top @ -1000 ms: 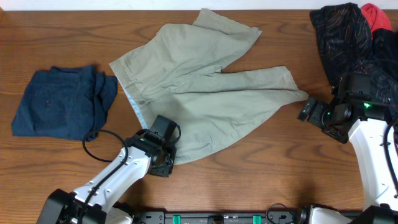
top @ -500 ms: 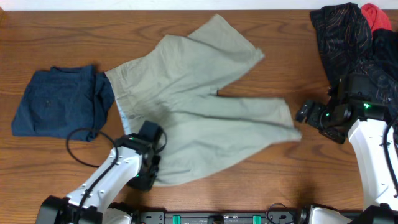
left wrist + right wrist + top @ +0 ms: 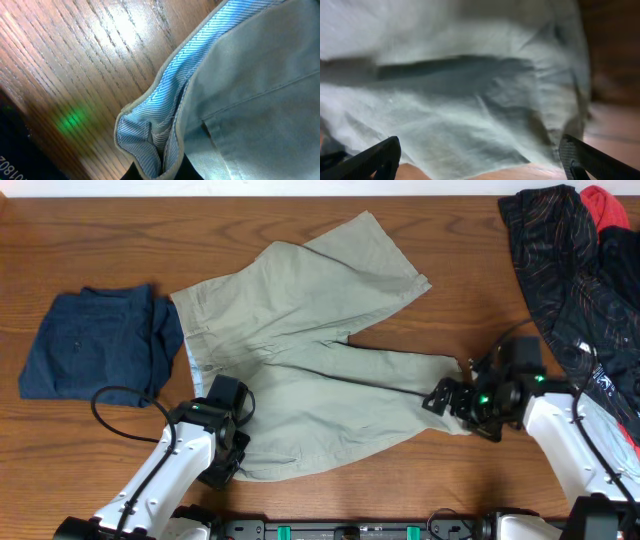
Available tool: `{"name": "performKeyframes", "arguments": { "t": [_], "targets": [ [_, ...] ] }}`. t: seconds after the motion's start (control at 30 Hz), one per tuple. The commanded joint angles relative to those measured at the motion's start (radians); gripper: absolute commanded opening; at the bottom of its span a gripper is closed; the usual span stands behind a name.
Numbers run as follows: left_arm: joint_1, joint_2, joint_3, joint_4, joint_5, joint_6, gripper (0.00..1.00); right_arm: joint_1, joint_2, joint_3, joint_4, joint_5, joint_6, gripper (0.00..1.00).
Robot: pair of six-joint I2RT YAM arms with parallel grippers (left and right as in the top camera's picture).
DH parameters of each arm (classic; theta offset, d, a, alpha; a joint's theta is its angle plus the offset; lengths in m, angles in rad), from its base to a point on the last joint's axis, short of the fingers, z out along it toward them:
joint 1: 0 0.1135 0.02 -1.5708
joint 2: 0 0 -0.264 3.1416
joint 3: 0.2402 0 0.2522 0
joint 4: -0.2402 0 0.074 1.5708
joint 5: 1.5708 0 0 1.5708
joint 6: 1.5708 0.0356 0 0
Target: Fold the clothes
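Next I will turn my right gripper and shift it to the right in the wrist view, where the hem lies off-centre, to close on its near corner (image 3: 463, 429) (image 3: 562, 154).
The khaki trousers (image 3: 310, 350) lie spread on the table's middle, waistband at the left, one leg toward the back, the other toward the right. My left gripper (image 3: 222, 465) is shut on the waistband corner; its blue-striped lining (image 3: 160, 145) is pinched between the jaws (image 3: 161, 172). My right gripper (image 3: 447, 402) is open over the cuff end of the right leg. The khaki cloth (image 3: 470, 100) fills the right wrist view, with the fingers (image 3: 480, 160) spread wide on either side of it.
A folded navy denim garment (image 3: 95, 345) lies at the left, touching the waistband. A black striped garment (image 3: 560, 250) and a red one (image 3: 607, 205) are heaped at the back right. The wooden table (image 3: 400, 480) shows along the front.
My left gripper has pulled the waistband corner left and toward the front, dragging the trousers. My right gripper has moved left from bare table onto the leg's cuff.
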Motion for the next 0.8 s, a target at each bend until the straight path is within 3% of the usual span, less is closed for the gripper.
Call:
{"name": "performKeyframes", "arguments": {
  "t": [0.0, 0.27, 0.7, 0.77],
  "targets": [
    [0.007, -0.003, -0.006, -0.003, -0.028, 0.025, 0.07, 0.021, 0.002, -0.044, 0.043, -0.023, 0.085, 0.99],
    [0.007, -0.003, -0.006, -0.004, -0.031, 0.044, 0.07, 0.016, 0.002, -0.056, -0.013, 0.250, 0.228, 0.99],
    [0.007, -0.003, -0.006, 0.000, -0.032, 0.051, 0.07, 0.026, 0.002, -0.058, 0.009, 0.195, 0.391, 0.99],
    [0.007, -0.003, -0.006, 0.000, -0.032, 0.051, 0.07, 0.030, 0.002, -0.059, 0.015, 0.195, 0.420, 0.94]
  ]
}}
